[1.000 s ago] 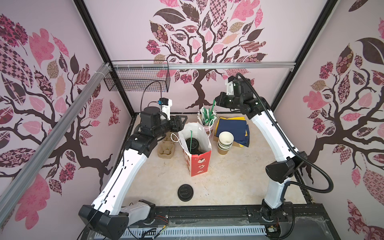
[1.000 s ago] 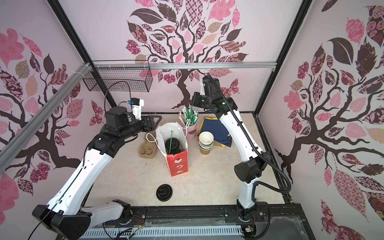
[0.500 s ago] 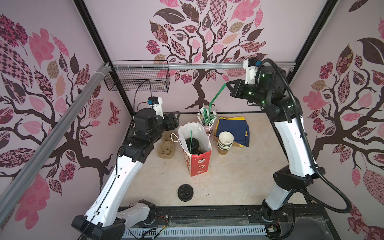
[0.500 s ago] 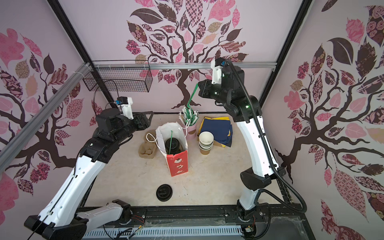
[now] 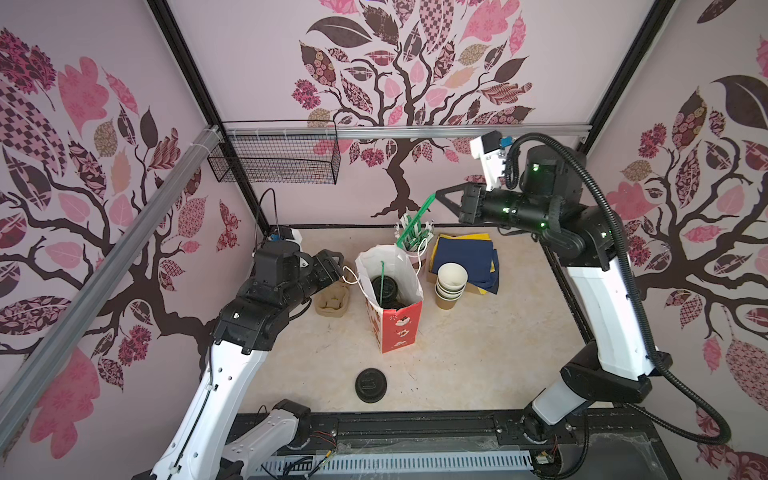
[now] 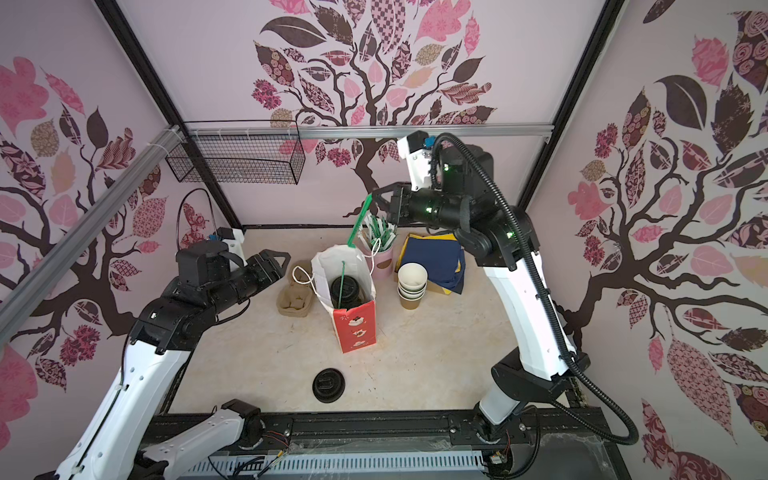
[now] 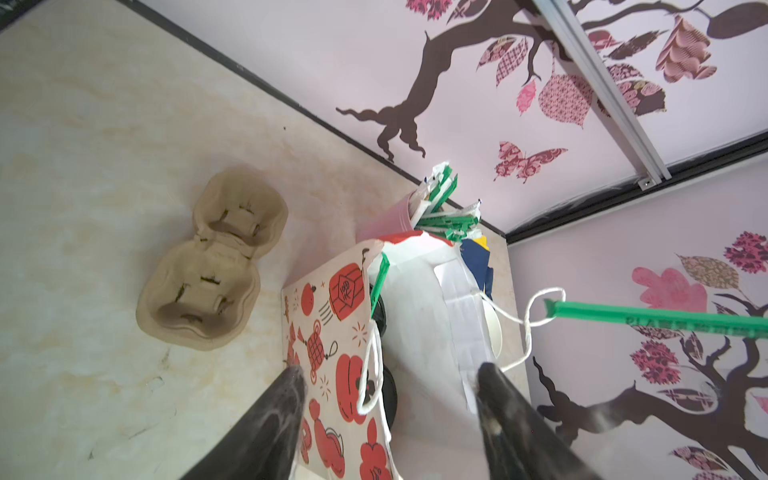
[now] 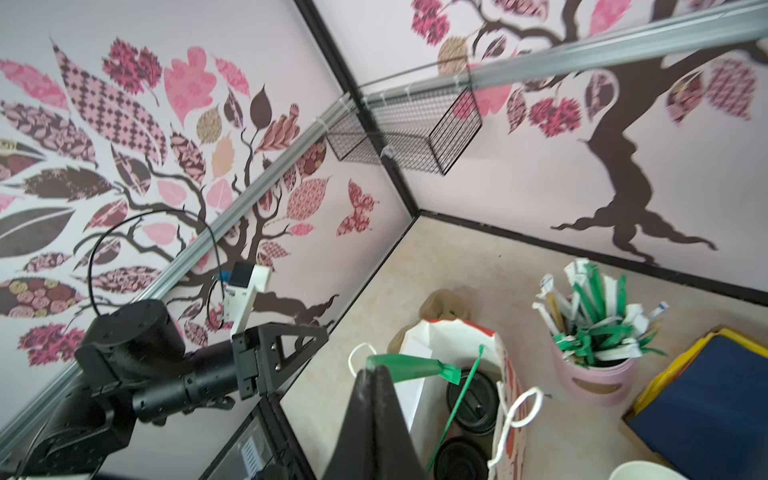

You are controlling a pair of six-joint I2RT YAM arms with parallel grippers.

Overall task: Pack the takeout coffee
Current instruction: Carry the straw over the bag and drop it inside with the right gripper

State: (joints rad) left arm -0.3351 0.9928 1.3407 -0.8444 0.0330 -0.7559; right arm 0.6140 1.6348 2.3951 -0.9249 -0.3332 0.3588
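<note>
My right gripper should next tilt downward and lower over the bag's opening point(image 5: 389, 276) point(image 8: 470, 392) to release the wrapped straw inside, because the straw's loose end still hangs above the bag's rim.
The takeout coffee stands inside the red-and-white paper bag point(image 5: 401, 328). Only its two black lids point(image 8: 471, 399) point(image 8: 459, 457) show, with a thin green straw point(image 8: 457, 411) leaning beside them. My right gripper point(image 5: 436, 195) hangs above and behind the bag, shut on a green wrapped straw point(image 5: 413, 224). The straw slants down toward the bag's back rim. In the right wrist view the shut gripper point(image 8: 372, 372) pinches the straw's end point(image 8: 411, 365). My left gripper point(image 7: 388, 372) is open at the bag's left side. The bag's rim and white cord handle point(image 7: 372, 374) lie just beyond its fingertips.
A beige pulp cup carrier point(image 5: 332, 299) lies left of the bag. A stack of empty cups point(image 5: 451, 282), a pink holder of wrapped straws point(image 5: 415, 243) and navy napkins point(image 5: 465, 257) sit behind and to the right. A loose black lid point(image 5: 371, 385) lies near the front.
My right gripper pulled a green wrapped straw up out of the pink holder and brought it left over the bag. My left gripper moved slightly forward beside the bag and its jaws widened.
</note>
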